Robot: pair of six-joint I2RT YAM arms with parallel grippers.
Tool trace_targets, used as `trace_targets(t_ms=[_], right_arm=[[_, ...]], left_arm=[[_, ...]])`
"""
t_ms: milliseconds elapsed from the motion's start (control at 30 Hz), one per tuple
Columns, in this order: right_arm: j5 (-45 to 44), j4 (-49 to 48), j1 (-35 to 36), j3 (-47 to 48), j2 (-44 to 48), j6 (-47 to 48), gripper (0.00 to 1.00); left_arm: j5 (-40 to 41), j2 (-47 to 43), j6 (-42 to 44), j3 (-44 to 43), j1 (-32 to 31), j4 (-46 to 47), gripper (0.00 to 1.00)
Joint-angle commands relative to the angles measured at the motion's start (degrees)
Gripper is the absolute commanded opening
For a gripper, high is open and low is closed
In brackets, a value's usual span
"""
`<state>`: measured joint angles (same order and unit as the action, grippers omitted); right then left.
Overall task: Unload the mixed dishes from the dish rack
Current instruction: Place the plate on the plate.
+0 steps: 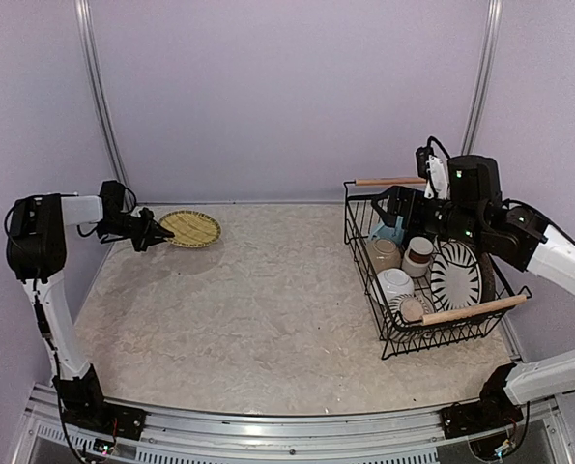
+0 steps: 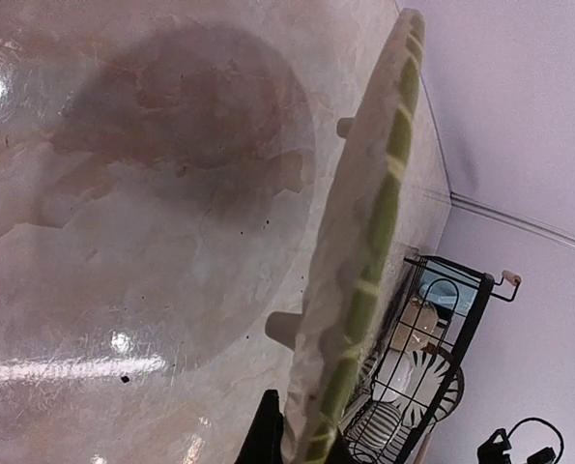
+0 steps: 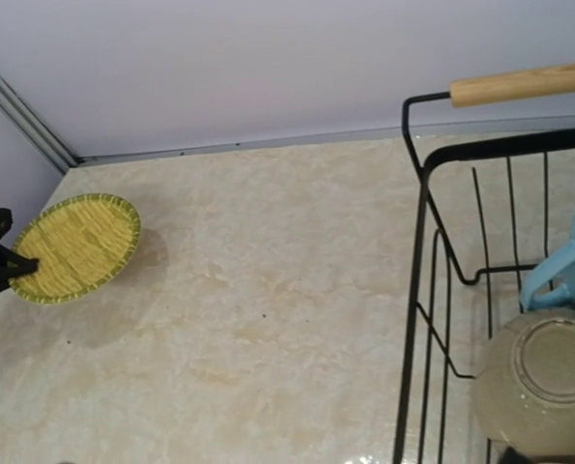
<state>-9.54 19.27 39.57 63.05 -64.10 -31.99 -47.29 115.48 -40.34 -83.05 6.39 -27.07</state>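
Observation:
I need to lower my left gripper toward the tabletop next, and then I should let go of the rim of the woven-pattern plate (image 1: 191,229) there.
My left gripper (image 1: 157,235) is shut on the rim of a yellow-green woven-pattern plate (image 1: 191,229) and holds it just above the table at the far left. In the left wrist view the plate (image 2: 364,261) is seen edge-on between my fingers (image 2: 266,430). The black wire dish rack (image 1: 360,220) stands at the right. It holds a light blue mug (image 1: 388,232), a beige upturned bowl (image 1: 384,254), a brown-white cup (image 1: 419,253), a black-and-white striped plate (image 1: 456,275), a white bowl (image 1: 393,283) and a striped upturned bowl (image 1: 410,309). My right gripper (image 1: 398,206) hovers over the rack's far end; its jaws do not show.
The rack has a wooden handle at the far end (image 3: 524,84) and one at the near end (image 1: 475,309). The right wrist view shows the rack's left wall (image 3: 417,290), the blue mug (image 3: 567,271) and the beige bowl (image 3: 543,382). Walls close the table at the back and sides.

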Motion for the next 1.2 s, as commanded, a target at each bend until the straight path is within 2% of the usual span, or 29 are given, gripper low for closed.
trace_targets(t_ms=[0, 100, 267, 333, 467, 633, 800, 933, 1167], right_arm=[[-1.53, 2.06, -0.37, -1.34, 1.88, 1.26, 0.92], [-2.24, 2.56, -0.46, -1.90, 2.75, 1.31, 0.92], [-2.88, 2.95, -0.50, -2.98, 4.16, 1.28, 0.92], [-3.30, 3.40, -0.50, -3.12, 4.63, 1.28, 0.92], [-5.26, 6.49, -0.55, -1.97, 4.79, 2.10, 0.92], [-11.57, 15.64, -0.58, 1.88, 3.44, 3.55, 0.92], [-20.09, 31.42, -0.70, 7.54, -0.43, 1.28, 0.98], [-26.23, 43.88, -1.89, 10.27, -4.98, -2.73, 0.98], [-29.34, 54.46, -5.56, 10.95, -9.38, -7.10, 0.83]], left_arm=[[0.39, 3.24, 2.72, -2.78, 0.36, -0.97, 0.00], [1.24, 4.94, 3.53, -3.48, 0.47, -2.04, 0.01], [1.76, 6.79, 3.83, -4.38, 0.55, -2.73, 0.11], [2.69, 7.19, 4.14, -4.80, 0.62, -3.20, 0.24], [6.23, 5.97, 5.57, -4.71, 0.57, -4.74, 0.68], [10.97, 3.18, 6.70, -3.85, 0.67, -6.17, 0.98], [15.34, 1.12, 7.20, -4.76, 0.65, -8.86, 0.99], [15.99, -2.33, 7.04, -4.40, 0.52, -8.74, 0.99], [14.97, -13.30, 8.82, -2.88, -2.75, -8.08, 0.99]])
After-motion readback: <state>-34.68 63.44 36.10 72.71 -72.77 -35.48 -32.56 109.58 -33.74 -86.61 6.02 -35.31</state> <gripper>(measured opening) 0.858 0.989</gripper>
